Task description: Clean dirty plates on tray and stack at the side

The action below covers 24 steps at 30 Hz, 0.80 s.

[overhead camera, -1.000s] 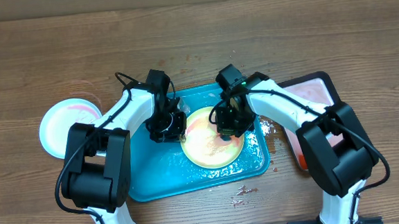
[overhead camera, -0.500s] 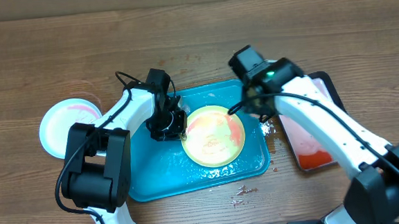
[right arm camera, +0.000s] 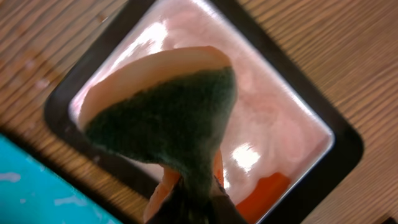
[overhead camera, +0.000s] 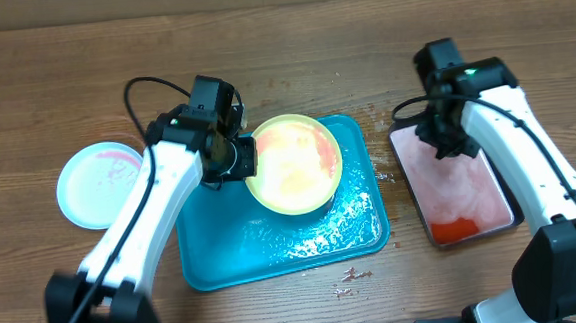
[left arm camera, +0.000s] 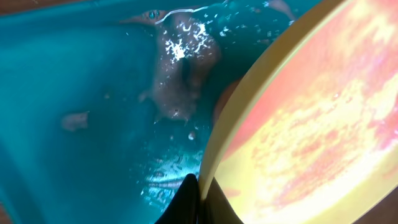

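The robot needs to lower the sponge first with its right gripper to reach the pinkish water in the black-rimmed tray (overhead camera: 454, 181), since the gripper already hangs above that open part of the tray.
My left gripper (overhead camera: 236, 159) is shut on the rim of a pale yellow-green plate (overhead camera: 292, 163) smeared with red sauce, holding it lifted and tilted over the turquoise tray (overhead camera: 274, 255). In the left wrist view the jaws (left arm camera: 200, 198) pinch the plate's edge (left arm camera: 298, 130) above the wet tray (left arm camera: 81, 118). A light blue plate (overhead camera: 99, 183) with pink smears lies on the wood at the left. My right gripper (overhead camera: 449, 144) is shut on a green-and-orange sponge (right arm camera: 168, 118) held over the black-rimmed tray (right arm camera: 336, 149). Only these two plates are in view.
The black-rimmed tray (overhead camera: 457, 183) holds pinkish water and an orange-red lump at its near end. Wet splashes (overhead camera: 350, 278) lie on the wood in front of the turquoise tray. Bare wood tabletop (overhead camera: 261, 43) runs along the back.
My left gripper has lifted the yellow-green plate off the turquoise tray and tilted it. My right gripper has moved right with the sponge, from the plate to over the black-rimmed tray.
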{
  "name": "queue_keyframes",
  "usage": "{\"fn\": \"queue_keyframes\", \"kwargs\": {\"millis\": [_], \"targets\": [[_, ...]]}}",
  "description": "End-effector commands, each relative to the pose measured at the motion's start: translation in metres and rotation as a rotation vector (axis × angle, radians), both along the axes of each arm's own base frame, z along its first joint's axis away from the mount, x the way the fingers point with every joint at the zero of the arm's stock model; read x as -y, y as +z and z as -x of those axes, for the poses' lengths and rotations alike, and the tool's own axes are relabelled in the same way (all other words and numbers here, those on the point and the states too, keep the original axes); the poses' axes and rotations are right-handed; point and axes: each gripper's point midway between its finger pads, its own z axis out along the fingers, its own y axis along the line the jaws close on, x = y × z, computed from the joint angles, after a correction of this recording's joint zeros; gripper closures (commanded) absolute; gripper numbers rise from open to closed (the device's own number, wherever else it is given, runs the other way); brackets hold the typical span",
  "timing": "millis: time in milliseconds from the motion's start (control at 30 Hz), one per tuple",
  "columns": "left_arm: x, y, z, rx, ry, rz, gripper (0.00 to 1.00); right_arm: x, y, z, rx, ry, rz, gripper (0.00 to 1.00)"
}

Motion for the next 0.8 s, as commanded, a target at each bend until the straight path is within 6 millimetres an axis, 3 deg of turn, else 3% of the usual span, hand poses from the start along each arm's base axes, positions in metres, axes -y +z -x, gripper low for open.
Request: {"fn": "queue_keyframes", "kwargs": {"millis": [0,267,467,767], "targets": [[-0.009,0.026,0.005,0.091,0.002,-0.101,0.96,0.015,0.005,-0.002,0.025,-0.042,0.014,0.89],[-0.069,0.058,0.019,0.219,0.106,-0.584,0.96,0.022,-0.021,0.011,-0.032,-0.056,0.023,0.89],[-0.070,0.093,0.006,0.369,0.100,-0.728,0.95,0.023,-0.040,0.019,-0.054,-0.056,0.025,0.88],[-0.050,0.152,-0.005,0.578,0.014,-0.894,0.95,0.024,-0.059,0.030,-0.084,-0.056,0.030,0.86]]}}
